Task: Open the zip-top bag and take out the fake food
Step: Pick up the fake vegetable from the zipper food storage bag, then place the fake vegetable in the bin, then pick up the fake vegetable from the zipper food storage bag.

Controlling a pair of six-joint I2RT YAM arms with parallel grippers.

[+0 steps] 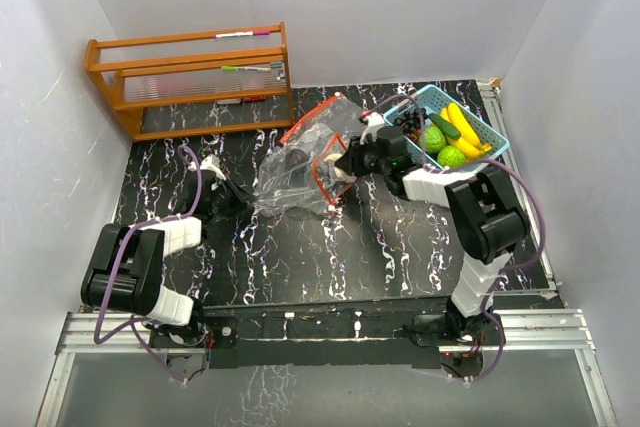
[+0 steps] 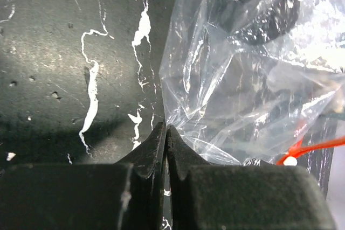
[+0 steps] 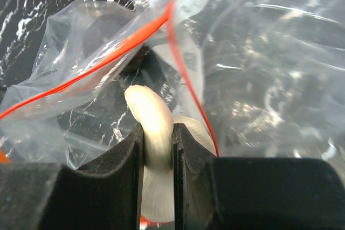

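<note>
I will next lift the toy piece with my right gripper and swing outward over the grape cluster (image 1: 409,121), because the other food is in the light-blue basket.
The clear zip-top bag (image 1: 300,172) with a red zip strip (image 3: 108,60) lies crumpled mid-table, its mouth open toward the right. My left gripper (image 1: 238,199) is shut, its tips (image 2: 166,127) pinching the bag's (image 2: 242,79) lower left edge. My right gripper (image 1: 336,171) is at the bag's mouth, shut (image 3: 158,127) on a cream-white ribbed mushroom-like toy piece (image 3: 153,114). A dark piece (image 2: 269,14) shows inside the bag. Yellow bananas (image 1: 462,129), round green fruits (image 1: 450,155) and a dark grape cluster (image 1: 408,122) lie in the light-blue basket (image 1: 492,133).
A wooden rack (image 1: 190,77) stands at the back left, close to the bag's far edge. The basket sits at the back right near the table's right rail (image 1: 520,177). White walls enclose the black marbled table (image 1: 300,257).
</note>
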